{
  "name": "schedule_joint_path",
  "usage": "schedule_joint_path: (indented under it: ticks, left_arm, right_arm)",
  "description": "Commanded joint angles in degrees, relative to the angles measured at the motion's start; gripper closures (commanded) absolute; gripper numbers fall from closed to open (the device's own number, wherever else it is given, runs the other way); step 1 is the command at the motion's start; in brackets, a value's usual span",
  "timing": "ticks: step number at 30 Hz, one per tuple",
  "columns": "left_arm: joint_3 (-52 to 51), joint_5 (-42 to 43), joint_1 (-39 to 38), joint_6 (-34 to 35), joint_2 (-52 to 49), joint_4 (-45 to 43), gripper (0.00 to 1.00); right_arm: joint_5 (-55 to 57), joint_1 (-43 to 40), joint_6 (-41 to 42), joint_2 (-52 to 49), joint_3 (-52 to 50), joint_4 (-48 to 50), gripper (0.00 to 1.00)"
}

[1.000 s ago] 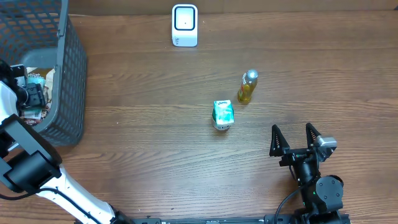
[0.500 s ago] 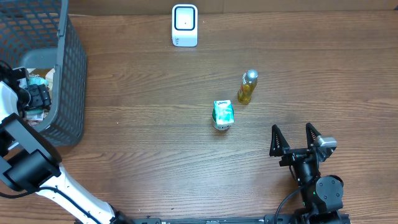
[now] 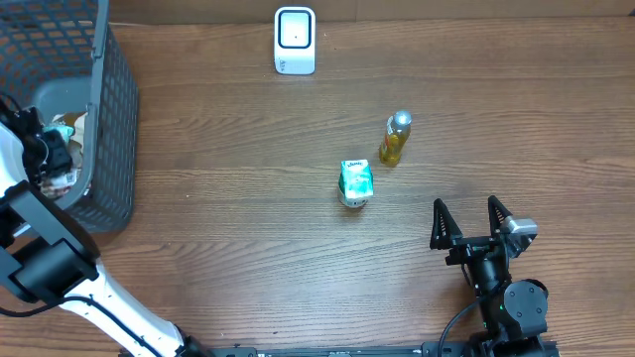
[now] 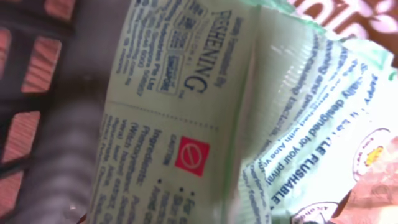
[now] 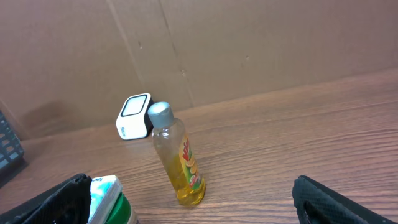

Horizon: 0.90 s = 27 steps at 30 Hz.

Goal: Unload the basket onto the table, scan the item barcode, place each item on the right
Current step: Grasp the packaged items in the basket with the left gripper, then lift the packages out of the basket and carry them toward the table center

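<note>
I need to raise my left gripper over the basket's side next, move across to the basket's right in the overhead view, then lower and release the pale green packet on the bare tabletop.
A pale green wipes packet (image 4: 186, 112) with printed text fills the left wrist view, very close to the camera, and no fingers show there. From overhead, my left gripper (image 3: 48, 151) is down inside the dark mesh basket (image 3: 109, 119) among several packets; how its jaws stand is hidden. The white barcode scanner (image 3: 295, 41) stands at the table's far edge, also in the right wrist view as the scanner (image 5: 134, 116). My right gripper (image 3: 464, 206) rests open near the front right, nothing between its fingers.
A yellow bottle (image 3: 395, 139) with a silver cap stands mid-table, and a green-and-white tissue box (image 3: 355, 182) sits just left of it. In the right wrist view the bottle (image 5: 177, 162) and box (image 5: 109, 199) stand ahead of my open right gripper (image 5: 202, 208). A cardboard wall backs the table.
My left gripper has shifted slightly up and left inside the basket. The right arm and the table items have not moved.
</note>
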State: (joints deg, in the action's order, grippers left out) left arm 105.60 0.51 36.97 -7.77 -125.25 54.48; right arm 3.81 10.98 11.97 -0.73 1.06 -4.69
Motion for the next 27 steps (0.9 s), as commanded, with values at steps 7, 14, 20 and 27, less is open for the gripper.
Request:
schedule_joint_path:
  ticks: [7, 14, 20, 27]
  left_arm:
    - [16.68, 11.80, -1.11, 13.40, 19.76, 8.07, 0.90]
    - [16.92, 23.69, -2.60, 14.45, 32.50, 12.85, 0.90]
    - [16.81, 25.46, -10.10, 14.45, 35.04, 22.62, 0.96]
    - [15.04, 30.36, -19.12, 13.81, 33.31, 30.95, 0.96]
  right_arm:
    - [-0.11, 0.28, -0.24, 0.55, -0.61, 0.26, 0.00]
    - [-0.11, 0.28, -0.24, 0.55, -0.61, 0.26, 0.00]
    - [-0.11, 0.28, -0.24, 0.55, -0.61, 0.26, 0.00]
    - [-0.11, 0.28, -0.24, 0.55, -0.61, 0.26, 0.00]
